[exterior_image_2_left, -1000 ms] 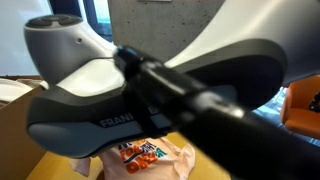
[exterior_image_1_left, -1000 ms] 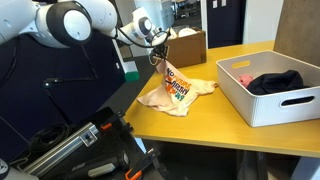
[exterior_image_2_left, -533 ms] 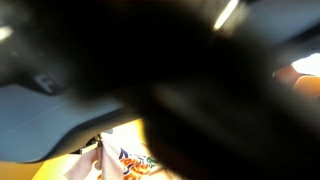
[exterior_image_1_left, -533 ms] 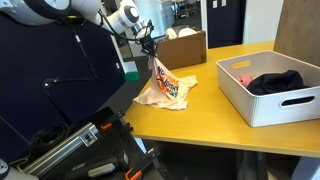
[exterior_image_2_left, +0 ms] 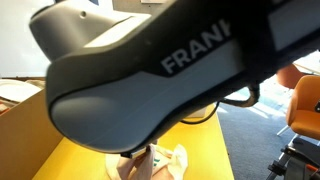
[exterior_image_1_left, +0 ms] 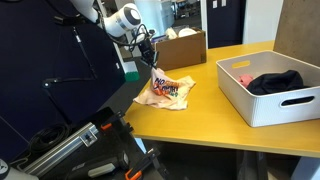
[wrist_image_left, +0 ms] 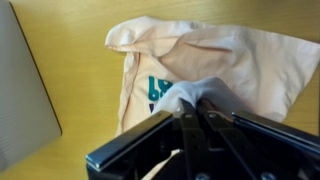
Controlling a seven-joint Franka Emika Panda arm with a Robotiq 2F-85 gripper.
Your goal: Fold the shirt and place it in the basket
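The rest of the shirt is spread out below, so my gripper will next carry the fold away from the cardboard box, across the shirt toward the table's opposite edge, and then down.
The pale peach shirt [exterior_image_1_left: 166, 90] with its orange and dark print lies bunched near the left edge of the yellow table [exterior_image_1_left: 200, 110]. My gripper [exterior_image_1_left: 151, 64] is shut on a pinched fold of the shirt and lifts that part up. In the wrist view the fingers [wrist_image_left: 190, 115] clamp a cream fold, and the rest of the shirt [wrist_image_left: 220, 55] hangs down to the table. In an exterior view the arm fills the frame and only a bit of shirt [exterior_image_2_left: 165, 160] shows. The white-grey basket [exterior_image_1_left: 262, 105] stands at the table's right end.
A black garment [exterior_image_1_left: 275, 83] and a pink item [exterior_image_1_left: 243, 79] lie inside the basket. A brown cardboard box [exterior_image_1_left: 182, 46] stands at the table's back, close behind the gripper. A dark panel [exterior_image_1_left: 60, 70] and black equipment [exterior_image_1_left: 80, 150] stand left of the table.
My gripper has moved left and slightly down with the pinched shirt edge. The spread-out right part of the shirt has been drawn in, so the cloth is more bunched.
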